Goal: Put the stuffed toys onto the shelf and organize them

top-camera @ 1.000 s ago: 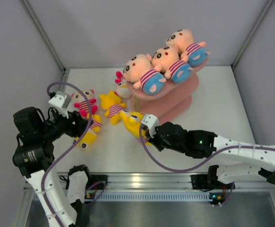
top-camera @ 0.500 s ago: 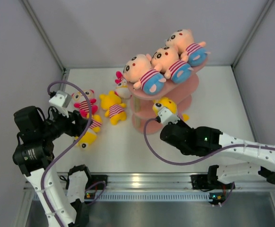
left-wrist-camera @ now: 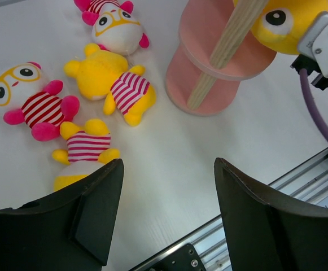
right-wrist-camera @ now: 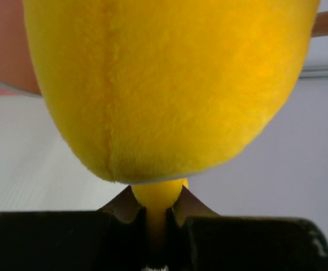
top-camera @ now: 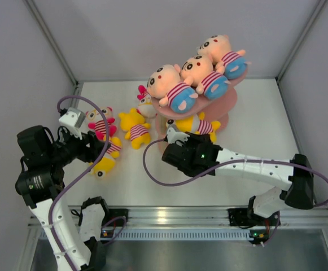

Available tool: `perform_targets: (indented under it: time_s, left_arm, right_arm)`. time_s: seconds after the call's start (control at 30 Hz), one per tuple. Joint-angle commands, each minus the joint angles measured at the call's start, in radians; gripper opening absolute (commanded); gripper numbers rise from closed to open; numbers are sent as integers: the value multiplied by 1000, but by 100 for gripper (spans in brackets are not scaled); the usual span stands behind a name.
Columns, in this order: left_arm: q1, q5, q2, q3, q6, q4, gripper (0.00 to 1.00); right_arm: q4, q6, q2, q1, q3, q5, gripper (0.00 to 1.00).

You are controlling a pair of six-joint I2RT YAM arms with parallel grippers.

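The yellow toy (top-camera: 196,123) still juts out at the shelf's front. My right gripper pushes outward next, deeper over the shelf's middle board (top-camera: 163,120), and releases it there.
The pink three-tier shelf (top-camera: 227,103) stands at the back right. Three peach toys (top-camera: 200,70) in striped shirts and blue shorts lie on its top board. My right gripper (top-camera: 178,137) is shut on a small part of a yellow toy (top-camera: 196,123), held under the top board at the shelf's front. That toy fills the right wrist view (right-wrist-camera: 164,84). Four more toys lie on the table left of the shelf: two pink-legged (top-camera: 100,121) (top-camera: 145,105) and two yellow (top-camera: 134,125) (top-camera: 104,159). My left gripper (top-camera: 99,148) is open and empty above them (left-wrist-camera: 168,164).
The left wrist view shows the shelf's lower boards and a wooden post (left-wrist-camera: 226,51), with the right wrist's camera and purple cable (left-wrist-camera: 322,42) beside them. Grey walls close in the table on three sides. The metal rail (top-camera: 169,214) runs along the near edge.
My right arm has carried the yellow toy from over the table at the shelf's front left rightward and in under the shelf's top board. The left arm has stayed still.
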Motion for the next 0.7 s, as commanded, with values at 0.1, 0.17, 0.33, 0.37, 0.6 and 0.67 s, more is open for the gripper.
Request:
perform_targets:
  time_s: [0.1,0.17,0.33,0.37,0.6,0.67]
  left_arm:
    - [4,-4,-10,-11,21,24,72]
    - [5,-2,-10,-11,21,24,72]
    - [4,-2,-13,-15,21,24,72]
    - [4,0,-13,-15,21,23,72]
    - [4,7,-4,-12,18,24,72]
    - [4,7,-4,-9,19,24,72]
  right_arm:
    - [33,-27,113,-8,94,91,7]
    - [33,-24,133,-15,103,93,8]
    - [87,-42,152,-64,95,76,10]
    - [96,-53,150,-68,95,73,11]
    - [152,-102,164,-75,129,79,16]
    - [158,-114,173,-78,141,86,20]
